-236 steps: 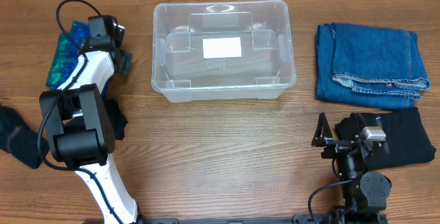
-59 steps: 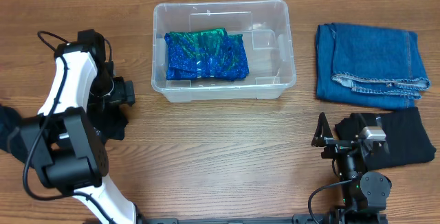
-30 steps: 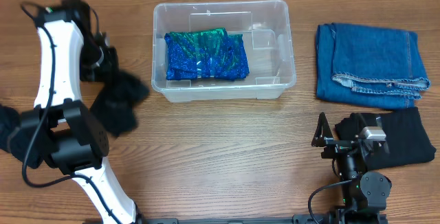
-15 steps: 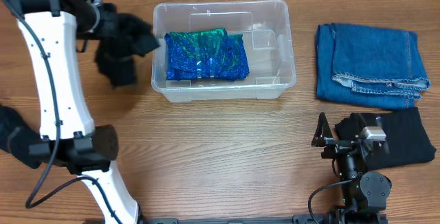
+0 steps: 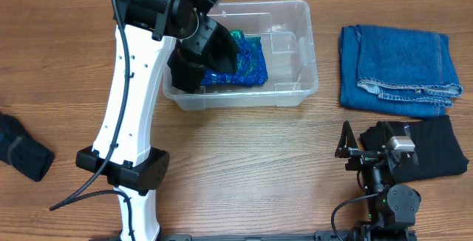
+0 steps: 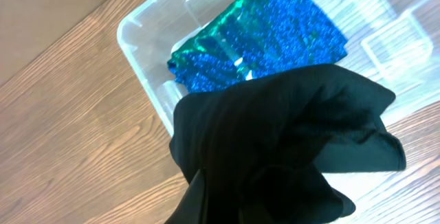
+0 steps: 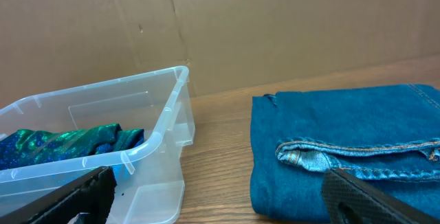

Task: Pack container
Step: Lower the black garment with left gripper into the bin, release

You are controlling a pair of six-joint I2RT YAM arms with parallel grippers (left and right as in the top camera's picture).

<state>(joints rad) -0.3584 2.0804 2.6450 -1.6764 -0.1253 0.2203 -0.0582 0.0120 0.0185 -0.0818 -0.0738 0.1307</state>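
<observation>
My left gripper should move down and toward the sparkly cloth's near edge [image 5: 222, 79] next and release the black cloth inside the container [image 5: 308, 43], because the black cloth still hangs over the container's rim.
The clear container [image 5: 308, 43] sits at the back middle of the table, with a blue-green sparkly cloth [image 5: 250, 62] lying in it. My left gripper [image 5: 196, 32] is shut on a black cloth [image 5: 205, 55], which hangs over the container's left end. From the left wrist, the black cloth [image 6: 289, 135] hides the fingers and hangs above the sparkly cloth [image 6: 275, 38] and the container's rim [image 6: 128, 34]. My right gripper [image 7: 227, 207] stands open and holds nothing at the front right, facing the container [image 7: 161, 121].
Folded blue jeans [image 5: 399, 67] lie at the back right, also seen from the right wrist as jeans [image 7: 344, 148]. A folded black garment [image 5: 437, 156] lies beside the right arm. A dark cloth [image 5: 22, 154] lies at the far left edge.
My left arm has swung right from beside the container to above its left end, carrying the black cloth. The right arm has not moved.
</observation>
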